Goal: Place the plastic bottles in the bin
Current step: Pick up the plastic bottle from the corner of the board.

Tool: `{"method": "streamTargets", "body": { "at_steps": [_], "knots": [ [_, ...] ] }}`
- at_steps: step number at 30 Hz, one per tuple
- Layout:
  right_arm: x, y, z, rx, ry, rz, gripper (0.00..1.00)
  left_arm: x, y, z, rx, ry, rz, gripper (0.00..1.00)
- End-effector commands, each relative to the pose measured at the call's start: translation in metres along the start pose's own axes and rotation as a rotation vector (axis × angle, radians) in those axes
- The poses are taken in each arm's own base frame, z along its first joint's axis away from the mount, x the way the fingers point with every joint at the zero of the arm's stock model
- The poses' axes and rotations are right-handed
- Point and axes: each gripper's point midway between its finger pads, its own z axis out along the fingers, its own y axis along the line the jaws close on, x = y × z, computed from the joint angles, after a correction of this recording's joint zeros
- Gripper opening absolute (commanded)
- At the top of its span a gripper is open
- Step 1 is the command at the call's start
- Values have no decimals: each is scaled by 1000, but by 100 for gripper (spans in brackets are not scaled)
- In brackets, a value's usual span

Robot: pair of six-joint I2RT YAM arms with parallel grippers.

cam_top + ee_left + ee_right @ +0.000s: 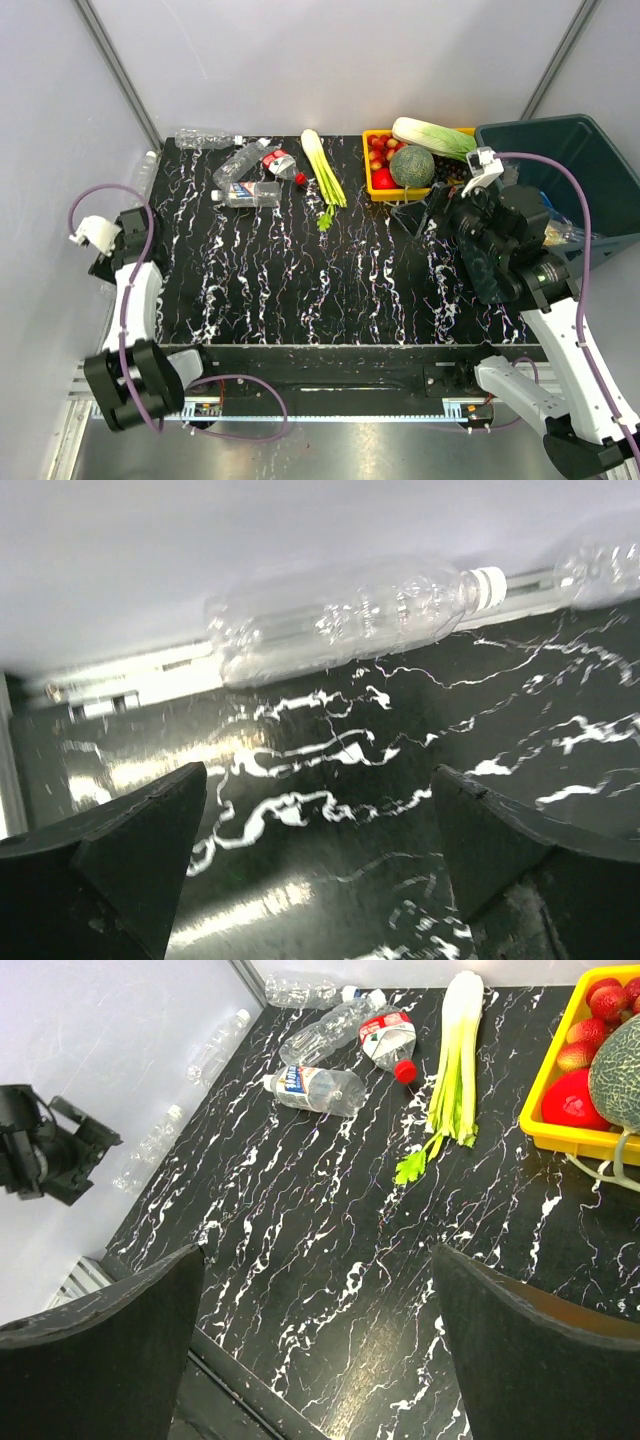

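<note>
The left gripper next needs to turn and go down, so that its fingers straddle the base end of the clear bottle (243, 642) by the wall, because the bottle's length runs the way the gripper's fingers open.
Several plastic bottles lie at the table's back left: a clear one (205, 138), a red-labelled one (277, 162) (385, 1035) and a blue-labelled one (246, 194) (315, 1087). Another clear bottle (345, 615) (148, 170) lies along the left wall. My left gripper (320, 780) (110, 258) hovers open just short of it, with only table between its fingers. The dark teal bin (590, 160) stands at the back right. My right gripper (320, 1255) (425, 212) hangs open and empty in front of the bin, looking across the table.
A celery stalk (322, 170) (455, 1060) lies mid-back. A yellow tray (372, 185) (545, 1125) holds a green melon (411, 165), red fruit and a leafy cabbage (432, 137), right beside the bin. White walls close the left and back edges.
</note>
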Motion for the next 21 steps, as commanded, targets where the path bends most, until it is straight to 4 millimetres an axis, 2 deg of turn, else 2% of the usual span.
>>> {"method": "streamTargets", "body": {
  "at_steps": [1,3,6,12,16,21],
  "knots": [
    [-14,16,-3,-63,-46,2,99,-38,-49,15,105,-128,354,97],
    [-17,17,-5,-66,-64,5,99,-31,-56,25,77,-128,473,97],
    [-18,20,-7,-86,-80,-1,99,-5,-61,38,29,-116,579,96],
    [-18,20,-13,-79,-84,-26,99,9,-63,63,-54,-159,857,93],
    [-22,24,-21,-84,-103,-53,99,7,-71,68,48,-197,1133,93],
    [-22,27,-28,-97,-124,-68,100,23,-76,78,173,-101,1343,92]
  ]
}}
